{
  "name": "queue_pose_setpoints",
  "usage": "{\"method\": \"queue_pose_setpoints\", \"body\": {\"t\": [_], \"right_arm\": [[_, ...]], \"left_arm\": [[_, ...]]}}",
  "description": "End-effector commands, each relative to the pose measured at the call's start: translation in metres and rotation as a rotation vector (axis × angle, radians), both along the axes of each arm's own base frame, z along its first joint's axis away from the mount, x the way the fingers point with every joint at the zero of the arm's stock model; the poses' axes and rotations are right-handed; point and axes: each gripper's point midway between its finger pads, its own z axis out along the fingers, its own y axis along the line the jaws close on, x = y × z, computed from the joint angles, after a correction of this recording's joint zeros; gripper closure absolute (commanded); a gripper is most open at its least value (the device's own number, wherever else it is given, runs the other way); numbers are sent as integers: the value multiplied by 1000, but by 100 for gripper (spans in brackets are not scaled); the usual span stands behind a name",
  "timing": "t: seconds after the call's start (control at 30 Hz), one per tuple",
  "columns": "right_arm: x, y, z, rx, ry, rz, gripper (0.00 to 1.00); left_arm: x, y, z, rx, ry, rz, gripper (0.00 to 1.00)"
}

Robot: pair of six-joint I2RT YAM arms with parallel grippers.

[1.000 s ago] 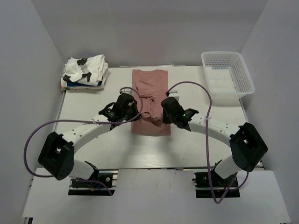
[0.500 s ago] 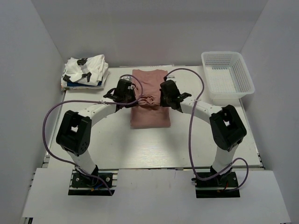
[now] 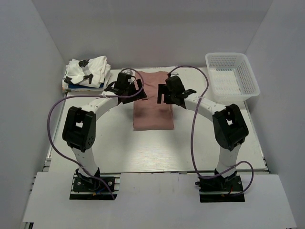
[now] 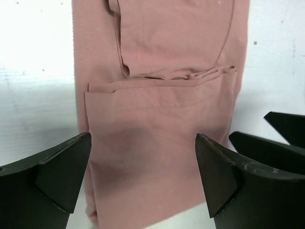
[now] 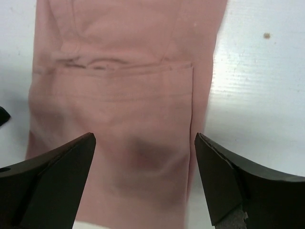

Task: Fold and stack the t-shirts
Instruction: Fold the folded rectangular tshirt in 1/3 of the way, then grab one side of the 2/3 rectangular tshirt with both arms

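I need to bring my left gripper back and down onto the shirt's near corner farther from the basket, as that corner is below it, closer to my base.
The dusty-pink t-shirt [image 3: 153, 114] lies folded into a narrow rectangle in the middle of the table, its hem edge laid across the upper layer [image 4: 157, 119] [image 5: 119, 109]. My left gripper [image 3: 137, 88] [image 4: 143, 176] hovers over the shirt's far left part, open, nothing between its fingers [image 4: 62, 171]. My right gripper [image 3: 162, 94] [image 5: 143, 179] hovers over the far right part, also open and empty. A folded white t-shirt with black print [image 3: 87, 70] sits at the far left on top of a blue one [image 3: 75, 87], of which only an edge shows.
A white mesh basket [image 3: 232, 78] stands at the far right corner. White walls close in the table on three sides. The right gripper's black fingers [image 4: 281, 143] show at the right edge of the left wrist view.
Both grippers carried the shirt's near end toward the far end, folding it over, then opened and let the cloth go. The shirt now lies shorter.
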Motion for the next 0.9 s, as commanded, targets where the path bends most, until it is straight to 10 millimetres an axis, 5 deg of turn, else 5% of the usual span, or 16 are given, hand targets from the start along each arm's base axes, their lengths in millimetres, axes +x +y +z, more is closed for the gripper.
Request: {"method": "queue_pose_setpoints", "body": {"t": [0.0,0.13,0.27,0.43,0.6,0.73,0.87], "right_arm": [[-14,4,34,68,-44,53,10],[-44,-11,11,62,30,45,10],[-82,-30,-13,102,114,10,10],[-107,-27,-34,158,207,20,10],[-121,-21,-54,172,294,39,11],[-126,-21,-59,184,310,34,23],[-133,-23,-67,197,331,23,35]], "left_arm": [[-21,4,31,-42,-39,-15,0],[-59,9,13,-47,29,-30,0],[-104,23,-28,-21,149,-11,0],[-124,20,-50,-62,192,-33,4],[-128,18,-65,-74,225,-41,31],[-138,16,-78,-90,268,-52,59],[-137,7,-79,-129,267,-85,68]]}}
